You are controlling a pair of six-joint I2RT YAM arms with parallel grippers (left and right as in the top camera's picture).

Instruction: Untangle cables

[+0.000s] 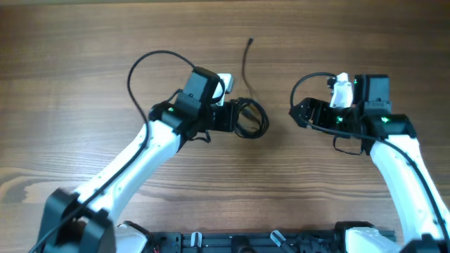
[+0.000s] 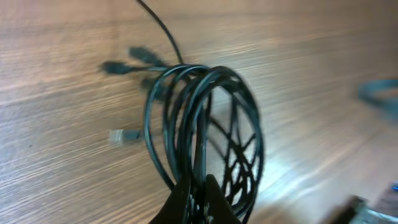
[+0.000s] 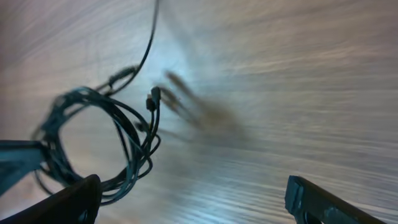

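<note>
The left gripper will pull away from the right gripper and move over bare wood to release the cords, as the bare wood lies to its left in the overhead view.
The cables (image 1: 251,118) are a coil of thin dark cords at the table's middle, with one loose strand (image 1: 246,63) running toward the far edge and ending in a small plug. My left gripper (image 1: 233,117) is shut on the coil's left side; in the left wrist view the loops (image 2: 205,124) rise from my pinched fingertips (image 2: 200,186), lifted above their shadow. My right gripper (image 1: 299,114) is open and empty, to the right of the coil and apart from it. The right wrist view shows the coil (image 3: 99,140) ahead of my spread fingers (image 3: 193,199).
Wooden table (image 1: 84,63) all round. A small light-coloured plug or scrap (image 2: 123,135) lies on the wood left of the coil. The arms' thicker black wires (image 1: 151,63) loop above both arms. A dark rail (image 1: 281,239) runs along the near edge.
</note>
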